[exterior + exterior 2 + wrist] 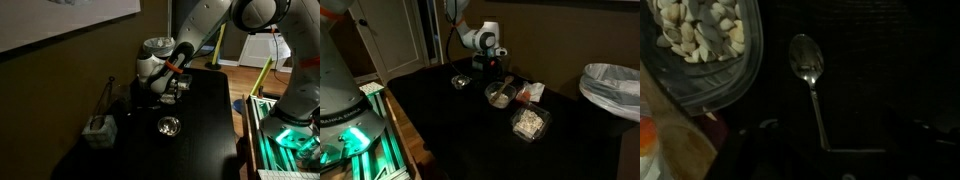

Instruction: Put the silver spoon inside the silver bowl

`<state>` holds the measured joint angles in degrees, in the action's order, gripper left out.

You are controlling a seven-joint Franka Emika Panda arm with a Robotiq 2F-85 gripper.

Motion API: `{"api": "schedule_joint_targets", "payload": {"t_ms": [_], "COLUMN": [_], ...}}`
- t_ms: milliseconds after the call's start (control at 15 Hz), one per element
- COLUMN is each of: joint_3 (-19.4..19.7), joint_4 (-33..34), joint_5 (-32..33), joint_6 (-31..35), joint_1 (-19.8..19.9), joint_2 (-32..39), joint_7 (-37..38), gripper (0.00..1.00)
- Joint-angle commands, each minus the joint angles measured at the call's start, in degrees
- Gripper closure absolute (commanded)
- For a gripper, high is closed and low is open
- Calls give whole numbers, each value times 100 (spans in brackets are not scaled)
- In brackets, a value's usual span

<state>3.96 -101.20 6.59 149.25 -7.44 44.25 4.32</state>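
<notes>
Next, my gripper shifts slightly left in the wrist view and lowers its open fingers astride the spoon's thin handle (820, 118), since the handle lies below and that way.
The silver spoon (806, 62) lies flat on the dark table in the wrist view, bowl end away from me and its thin handle running toward my gripper (838, 150). The fingers are only faint dark shapes far apart at the bottom edge, with nothing between them, and the handle's end lies near them. In both exterior views the gripper (174, 90) (492, 70) hangs low over the table. The silver bowl (168, 125) (460, 81) stands empty on the table, apart from the gripper. I can make out the spoon in exterior view 1, as a small silver shape on the table by the gripper.
A clear plastic container of pale shells (702, 40) (530, 122) (97, 128) sits right beside the spoon. A paler bowl (500, 95) and an orange-red item (530, 92) are close by. A bin with a white bag (610, 88) stands off the table.
</notes>
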Motion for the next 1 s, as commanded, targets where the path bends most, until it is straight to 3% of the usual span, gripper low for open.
{"api": "schedule_joint_targets", "payload": {"t_ms": [0,533,933], "joint_3": [-22,-13,59], "joint_4": [75,326,857], "joint_5": [32,27,31], "joint_6": [-48,102,184], "joint_1": [38,117,175], "joint_2": [73,338,821], "joint_7": [18,-41,-9], "gripper": [0,0,36]}}
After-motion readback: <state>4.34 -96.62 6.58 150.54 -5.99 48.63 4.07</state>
